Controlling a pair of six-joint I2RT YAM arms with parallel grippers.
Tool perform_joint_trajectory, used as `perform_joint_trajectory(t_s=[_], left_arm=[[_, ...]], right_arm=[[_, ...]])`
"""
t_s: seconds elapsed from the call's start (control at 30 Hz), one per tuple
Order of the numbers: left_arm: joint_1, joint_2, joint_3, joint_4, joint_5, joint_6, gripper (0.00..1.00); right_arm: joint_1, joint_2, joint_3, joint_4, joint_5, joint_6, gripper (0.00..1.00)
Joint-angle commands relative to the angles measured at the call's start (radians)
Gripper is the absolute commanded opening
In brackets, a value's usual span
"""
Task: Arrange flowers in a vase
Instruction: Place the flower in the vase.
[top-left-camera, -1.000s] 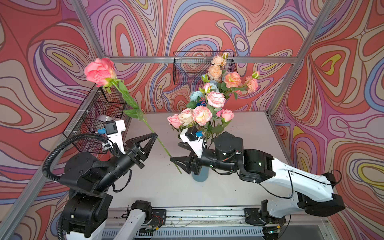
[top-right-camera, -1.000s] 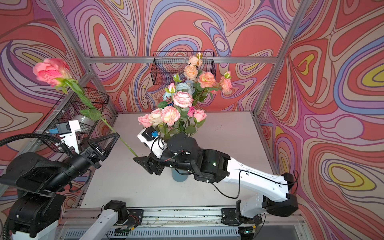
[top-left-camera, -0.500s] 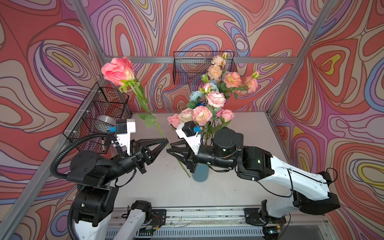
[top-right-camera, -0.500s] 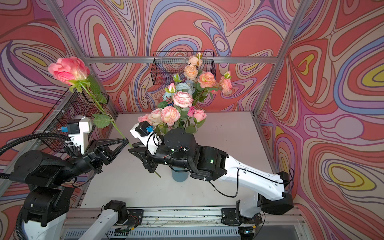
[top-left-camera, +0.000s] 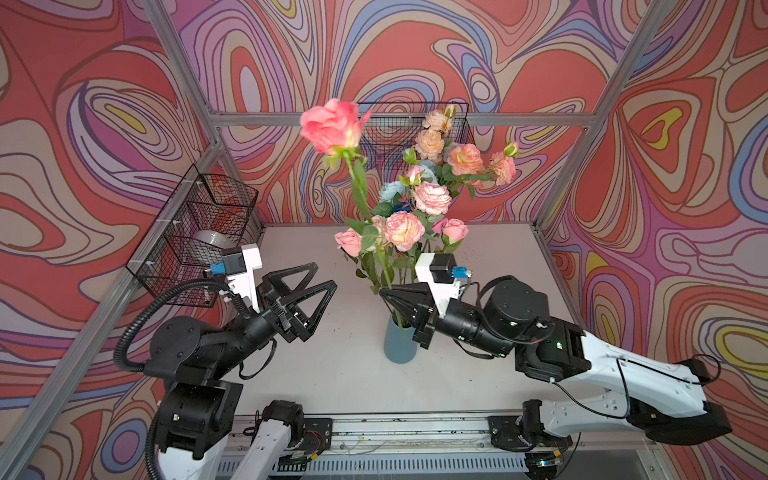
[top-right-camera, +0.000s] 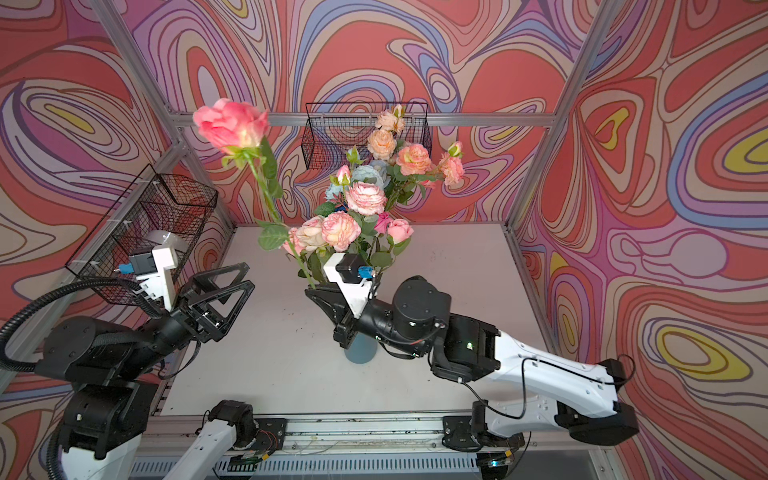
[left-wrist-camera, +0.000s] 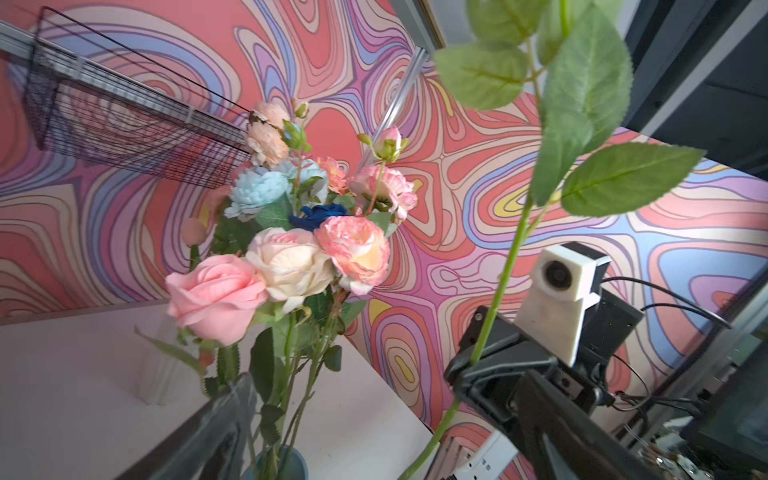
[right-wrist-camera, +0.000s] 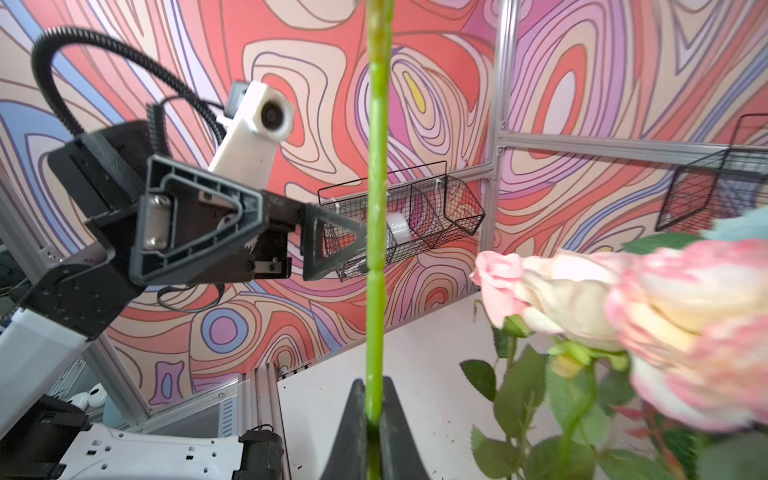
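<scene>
The pink rose's green stem still hangs outside, so my right gripper should bring it over the blue vase's opening below, lower it and release it.
A blue vase stands mid-table and holds a bunch of flowers: pink, peach, white, pale blue and one deep blue. My right gripper is shut on the green stem of a single pink rose, which stands nearly upright left of the bunch. Its lower end hangs outside the vase. My left gripper is open and empty, just left of the stem.
A wire basket on the left wall holds a roll of tape. Another wire basket hangs on the back wall behind the flowers. Bare table lies in front of the vase. Metal frame posts stand at the corners.
The left gripper carried the rose right to the right gripper, which shut on the stem. The left gripper then opened and let go. The rose now stands upright by the vase.
</scene>
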Motion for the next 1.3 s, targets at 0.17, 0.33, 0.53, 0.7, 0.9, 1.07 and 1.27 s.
perform_joint_trajectory(t_s=[0.17, 0.33, 0.53, 0.7, 0.9, 1.07, 1.27], left_arm=[[-0.003, -0.062, -0.147, 0.065, -0.175, -0.011, 1.0], [-0.002, -0.052, -0.162, 0.042, -0.175, -0.015, 1.0], [-0.003, -0.038, -0.174, 0.042, -0.175, -0.025, 1.0], [-0.003, -0.015, -0.179, 0.067, -0.159, -0.043, 1.0], [-0.003, -0.006, -0.191, 0.077, -0.158, -0.049, 1.0], [-0.003, 0.001, -0.212, 0.097, -0.153, -0.059, 1.0], [-0.003, 0.01, -0.239, 0.112, -0.156, -0.067, 1.0]], right_arm=[[-0.001, -0.086, -0.222, 0.398, 0.156, -0.189, 0.0], [-0.003, -0.074, -0.314, 0.537, 0.199, -0.242, 0.0], [-0.002, -0.074, -0.402, 0.627, 0.241, -0.273, 0.0], [-0.005, -0.064, -0.461, 0.695, 0.259, -0.292, 0.0], [-0.04, -0.054, -0.525, 0.711, 0.252, -0.216, 0.0], [-0.042, -0.044, -0.6, 0.684, 0.294, -0.125, 0.0], [-0.04, -0.13, -0.673, 0.561, 0.308, 0.039, 0.48]])
